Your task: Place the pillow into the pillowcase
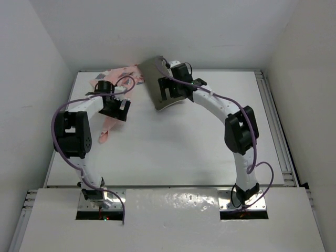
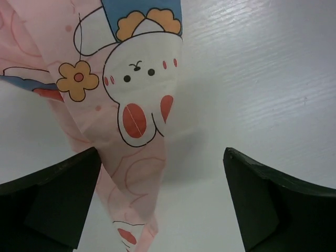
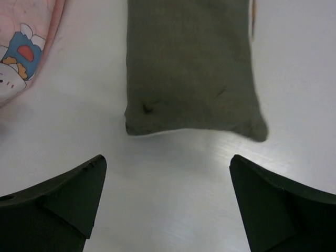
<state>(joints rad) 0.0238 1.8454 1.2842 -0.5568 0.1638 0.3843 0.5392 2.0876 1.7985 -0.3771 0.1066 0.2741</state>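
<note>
I should next hold my left gripper where it is and close both fingers on the cloth, because a narrow end of the pillowcase already runs between them.
The olive-brown pillow (image 1: pixel 151 73) lies at the back centre of the white table, partly hidden by my right wrist. In the right wrist view the pillow (image 3: pixel 191 63) lies just ahead of my right gripper (image 3: pixel 168 160), which is open and empty above bare table, apart from it. The pink bunny-print pillowcase (image 1: pixel 106 128) lies crumpled at the back left. My left gripper (image 2: pixel 161 157) is open over a narrow end of the pillowcase (image 2: pixel 131 105), which runs between the fingers close to the left finger (image 2: pixel 58 194). In the top view, the left gripper (image 1: pixel 116 111) and right gripper (image 1: pixel 169 90) show.
White walls close the table in at the back and on both sides. A metal rail (image 1: pixel 278 136) runs along the table's right edge. A corner of the pillowcase (image 3: pixel 21 47) shows left of the pillow in the right wrist view.
</note>
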